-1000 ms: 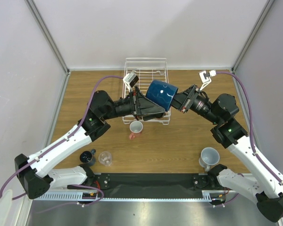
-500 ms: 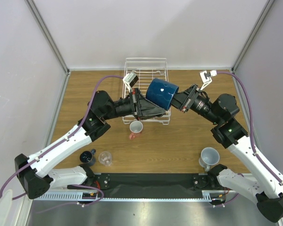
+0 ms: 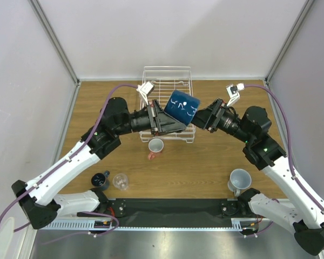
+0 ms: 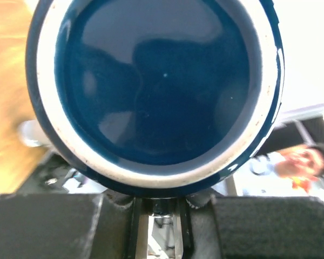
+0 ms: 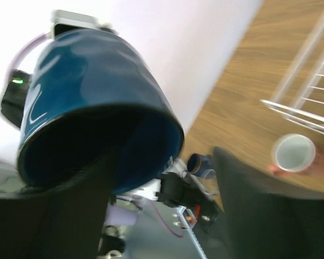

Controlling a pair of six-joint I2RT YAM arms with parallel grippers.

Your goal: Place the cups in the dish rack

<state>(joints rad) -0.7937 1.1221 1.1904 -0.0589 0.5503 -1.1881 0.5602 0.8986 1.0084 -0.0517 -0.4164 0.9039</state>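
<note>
The far corner of the rack is bare. My left gripper needs to swing outward and left in the top view to that corner next, turn the mug so its opening is down, lower it and let go.
The large navy mug (image 3: 182, 107) hangs tilted above the front of the white wire dish rack (image 3: 166, 75). My left gripper (image 3: 171, 121) is shut on its handle; in the left wrist view the mug's base (image 4: 154, 86) fills the frame above the gripper (image 4: 157, 211). My right gripper (image 3: 201, 116) stands open just right of the mug, and its own view looks into the mug's mouth (image 5: 92, 145), with the gripper (image 5: 167, 178) spread wide. On the table stand a salmon-pink cup (image 3: 155, 147), a small dark blue cup (image 3: 100, 178), a clear glass tumbler (image 3: 120, 181) and a light grey mug (image 3: 240, 179).
Both arms meet over the rack's near rail (image 3: 167, 139). Grey walls close in the wooden table (image 3: 205, 162) at the back and sides. A black strip with the arm bases (image 3: 167, 208) runs along the near edge.
My right gripper has opened and let go of the navy mug. The mug has tipped and shifted slightly left, with my left gripper closed on its handle.
</note>
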